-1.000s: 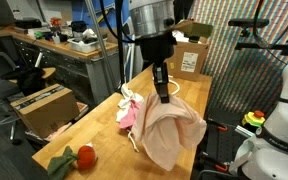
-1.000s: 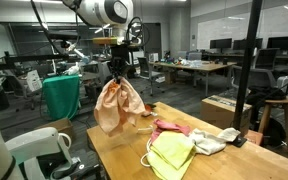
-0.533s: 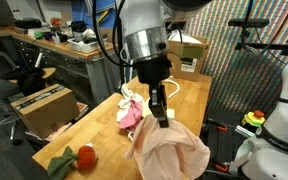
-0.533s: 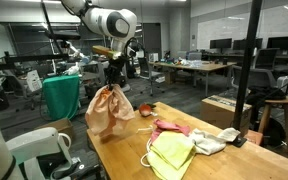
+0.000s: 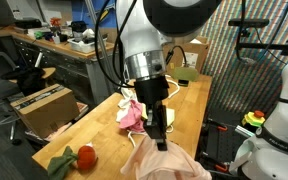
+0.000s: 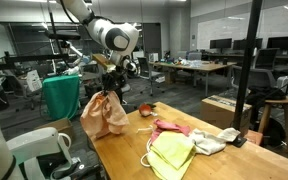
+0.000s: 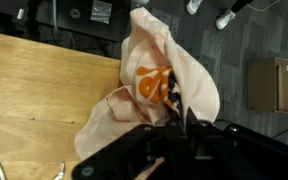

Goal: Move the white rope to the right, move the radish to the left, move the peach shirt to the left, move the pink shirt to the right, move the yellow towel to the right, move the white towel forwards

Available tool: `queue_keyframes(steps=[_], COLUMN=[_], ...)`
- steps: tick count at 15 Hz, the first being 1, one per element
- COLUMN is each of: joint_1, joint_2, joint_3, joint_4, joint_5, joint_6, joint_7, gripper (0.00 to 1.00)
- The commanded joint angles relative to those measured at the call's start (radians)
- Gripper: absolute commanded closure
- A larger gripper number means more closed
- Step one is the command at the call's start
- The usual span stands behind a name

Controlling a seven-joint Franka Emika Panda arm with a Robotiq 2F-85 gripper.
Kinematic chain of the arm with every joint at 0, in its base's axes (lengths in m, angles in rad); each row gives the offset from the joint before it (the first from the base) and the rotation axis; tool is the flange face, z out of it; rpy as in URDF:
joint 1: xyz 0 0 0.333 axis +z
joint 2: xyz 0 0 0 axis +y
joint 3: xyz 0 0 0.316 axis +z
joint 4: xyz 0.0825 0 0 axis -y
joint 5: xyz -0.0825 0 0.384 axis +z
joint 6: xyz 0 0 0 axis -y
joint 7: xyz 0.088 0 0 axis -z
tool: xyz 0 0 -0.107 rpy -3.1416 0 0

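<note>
My gripper is about to move the peach shirt (image 6: 102, 115) slightly outward, and then it will bring the shirt down over the table's end.
My gripper (image 5: 160, 140) is shut on the peach shirt (image 6: 102, 115), which hangs bunched below it at the table's end; it also shows in an exterior view (image 5: 169, 166) and in the wrist view (image 7: 149, 75), with an orange print, partly over the table edge. The pink shirt (image 5: 130, 113) lies mid-table, seen also in an exterior view (image 6: 171, 127). The radish (image 5: 85, 156) lies near the table's end, with green leaves beside it. The yellow towel (image 6: 172, 154) and white towel (image 6: 210, 142) lie on the table. The white rope (image 6: 150, 156) loops beside the yellow towel.
The wooden table (image 5: 189, 100) is long and narrow. A cardboard box (image 5: 40, 108) stands beside it, another (image 5: 189, 58) at its far end. A green-draped stand (image 6: 60, 97) and white robot parts (image 6: 39, 150) stand near the table's end.
The gripper has carried the peach shirt along the table towards its end and lower, so the shirt hangs near the table's edge.
</note>
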Motion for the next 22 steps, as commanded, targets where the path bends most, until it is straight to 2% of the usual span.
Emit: queue_keyframes(steps=[1, 7, 11, 12, 14, 22], joint_1=[0.009, 0.015, 0.015, 0.015, 0.014, 0.009], joint_2=[0.0, 0.034, 0.061, 0.065, 0.074, 0.084], joint_3=[0.013, 0.025, 0.026, 0.026, 0.025, 0.018], joint_4=[-0.039, -0.069, -0.074, -0.074, -0.071, -0.067], joint_5=[0.083, 0.148, 0.131, 0.125, 0.118, 0.085], joint_6=[0.115, 0.296, 0.334, 0.332, 0.322, 0.311], joint_7=[0.035, 0.069, 0.086, 0.09, 0.094, 0.1], gripper=[0.98, 0.98, 0.96, 0.66, 0.6, 0.0])
